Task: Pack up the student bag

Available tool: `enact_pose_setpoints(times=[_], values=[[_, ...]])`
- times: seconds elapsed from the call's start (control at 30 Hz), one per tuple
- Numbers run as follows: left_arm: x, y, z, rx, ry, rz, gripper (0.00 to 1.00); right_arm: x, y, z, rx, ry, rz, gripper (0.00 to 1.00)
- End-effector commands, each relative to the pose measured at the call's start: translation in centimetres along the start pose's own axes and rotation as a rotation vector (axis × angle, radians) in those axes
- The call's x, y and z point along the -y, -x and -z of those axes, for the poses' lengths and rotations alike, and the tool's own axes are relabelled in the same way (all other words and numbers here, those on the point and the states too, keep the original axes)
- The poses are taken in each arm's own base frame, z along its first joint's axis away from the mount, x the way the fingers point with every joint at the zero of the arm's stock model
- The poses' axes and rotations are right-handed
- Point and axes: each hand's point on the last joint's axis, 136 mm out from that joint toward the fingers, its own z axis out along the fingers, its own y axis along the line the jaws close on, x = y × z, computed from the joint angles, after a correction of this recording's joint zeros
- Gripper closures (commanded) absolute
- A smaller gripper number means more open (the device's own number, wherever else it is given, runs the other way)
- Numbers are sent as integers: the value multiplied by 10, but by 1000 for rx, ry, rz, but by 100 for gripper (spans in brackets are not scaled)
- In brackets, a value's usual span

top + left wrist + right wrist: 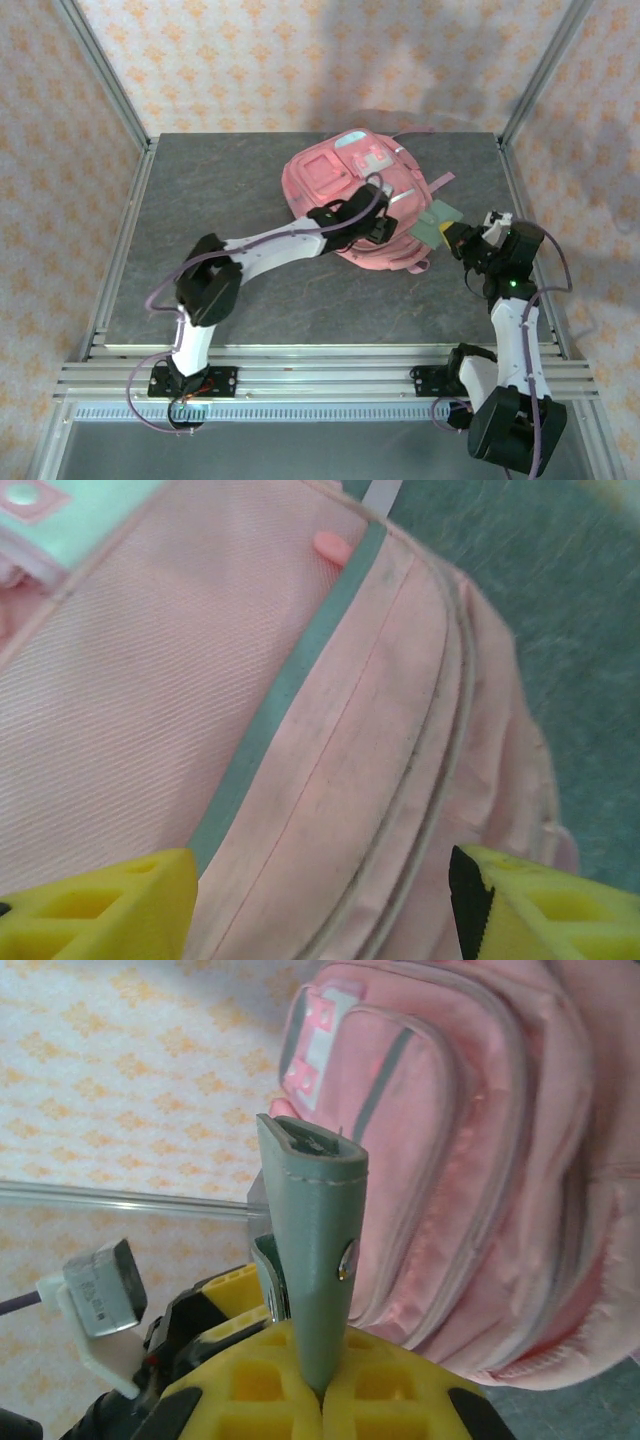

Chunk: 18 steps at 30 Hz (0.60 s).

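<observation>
My right gripper must next push the case end-first into the bag's front pocket just beyond the case's tip, then release it inside.
The pink student bag (pixel 345 200) lies on the table at the back centre, front pockets up. My left gripper (pixel 385 228) hovers over its right side, open, its yellow fingers (pixel 95 910) spread wide above the zip seam (pixel 440 760) with only fabric below. My right gripper (pixel 455 238) is shut on a flat grey-green case (pixel 315 1250) with a stitched edge and a metal snap. The case (pixel 432 225) points toward the bag's right edge. The bag (pixel 480 1160) sits just beyond the case in the right wrist view.
The table (pixel 200 220) is dark grey, fenced by metal frame posts (pixel 100 70) and patterned walls. A pink strap (pixel 440 185) sticks out from the bag toward the right. The left half of the table is bare.
</observation>
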Motion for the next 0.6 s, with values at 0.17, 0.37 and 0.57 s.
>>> enact_pose_setpoints(times=[0.17,0.37,0.57], values=[[-9,-9,-39,-70,238,-292,28,-1,-5,2,-22,17,11,100],[-17,2,-43,-34,345,-340,66,2,-7,1,-24,11,5,100],[-19,29,-20,11,353,-326,100,8,-7,2,-10,-8,1,100]])
